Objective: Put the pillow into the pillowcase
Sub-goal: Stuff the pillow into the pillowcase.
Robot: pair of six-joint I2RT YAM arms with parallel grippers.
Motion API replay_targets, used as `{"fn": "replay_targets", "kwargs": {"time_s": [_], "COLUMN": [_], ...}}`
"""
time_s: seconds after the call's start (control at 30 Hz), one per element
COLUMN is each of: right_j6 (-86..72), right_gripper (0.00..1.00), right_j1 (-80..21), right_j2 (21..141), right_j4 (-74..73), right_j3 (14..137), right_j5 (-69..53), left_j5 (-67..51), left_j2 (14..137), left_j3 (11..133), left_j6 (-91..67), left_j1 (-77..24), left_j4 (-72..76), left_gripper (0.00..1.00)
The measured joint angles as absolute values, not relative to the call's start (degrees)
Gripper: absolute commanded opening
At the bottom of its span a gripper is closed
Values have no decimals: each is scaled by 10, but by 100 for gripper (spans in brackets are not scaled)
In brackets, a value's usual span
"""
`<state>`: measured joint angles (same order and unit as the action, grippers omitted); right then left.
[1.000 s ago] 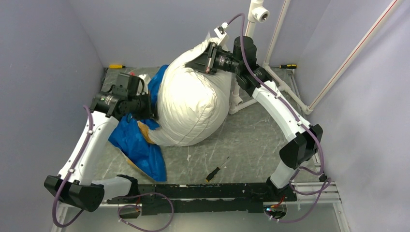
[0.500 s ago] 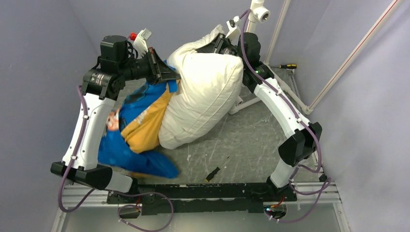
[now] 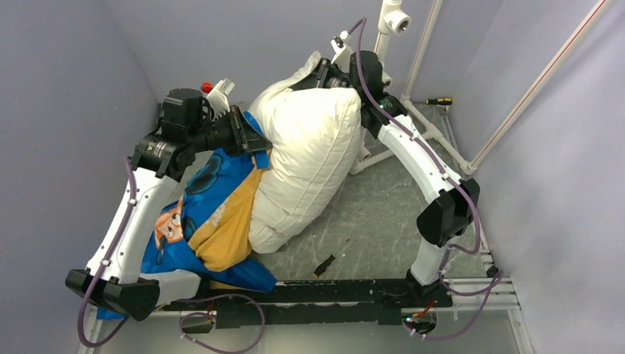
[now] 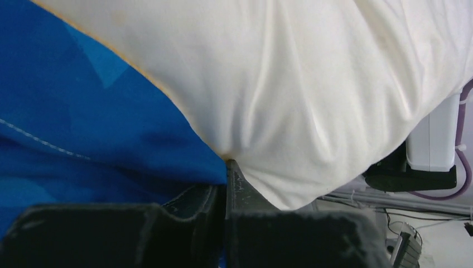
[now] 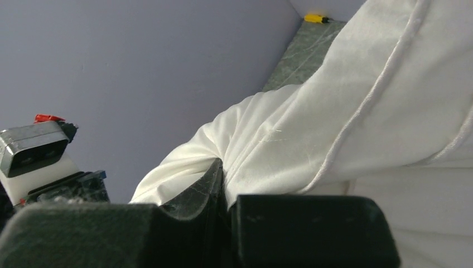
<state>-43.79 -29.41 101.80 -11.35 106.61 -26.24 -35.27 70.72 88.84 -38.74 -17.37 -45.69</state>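
The right gripper lifts the pillow's upper corner next, swings it toward the blue pillowcase (image 3: 210,214) and releases it there, because the pillow still bulges bare outside the cloth.
The plump white pillow (image 3: 309,155) stands tilted in the middle of the table, its top raised. My right gripper (image 3: 324,74) is shut on the pillow's upper corner; in the right wrist view the white fabric (image 5: 346,111) bunches into the closed gripper (image 5: 223,173). The blue pillowcase (image 3: 210,214), its orange-yellow side showing, drapes down the pillow's left flank to the front edge. My left gripper (image 3: 258,139) is shut on its top edge beside the pillow. The left wrist view shows blue cloth (image 4: 83,111) on the left of the closed gripper (image 4: 226,173) and the pillow (image 4: 312,84) pressing from the right.
A white pipe frame (image 3: 390,22) stands behind the right arm. A yellow-handled screwdriver (image 3: 440,101) lies at the back right, another (image 5: 315,18) at the back left. A small black tool (image 3: 324,264) lies near the front rail. Grey walls close in on the table (image 3: 383,206).
My left arm rose from low on the table, lifting the pillowcase edge up beside the pillow, then settled slightly lower. The pillowcase now hangs spread out. The pillow has stretched upright.
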Motion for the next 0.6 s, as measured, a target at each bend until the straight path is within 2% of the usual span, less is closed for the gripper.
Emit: {"fn": "replay_targets", "kwargs": {"time_s": [0.03, 0.1, 0.23, 0.4, 0.6], "right_j6": [-435, -431, -430, -421, -398], "right_gripper": [0, 0, 0, 0, 0], "right_j1": [-294, -294, -294, -293, -291], "right_j2": [1022, 1028, 1030, 1030, 1036], "right_j4": [-116, -116, -97, -63, -39], "right_j3": [1076, 1090, 1101, 1117, 1192], "right_j5": [-267, -275, -286, -273, -243], "left_j5": [-349, -342, -331, -361, -373], "left_j2": [705, 703, 717, 791, 852], "left_j3": [881, 873, 882, 937, 956], "left_j6": [-389, -397, -402, -416, -408], "left_j1": [-174, -175, -177, -177, -182], "left_j4": [-441, -413, -365, -321, -225], "left_gripper": [8, 0, 0, 0, 0]}}
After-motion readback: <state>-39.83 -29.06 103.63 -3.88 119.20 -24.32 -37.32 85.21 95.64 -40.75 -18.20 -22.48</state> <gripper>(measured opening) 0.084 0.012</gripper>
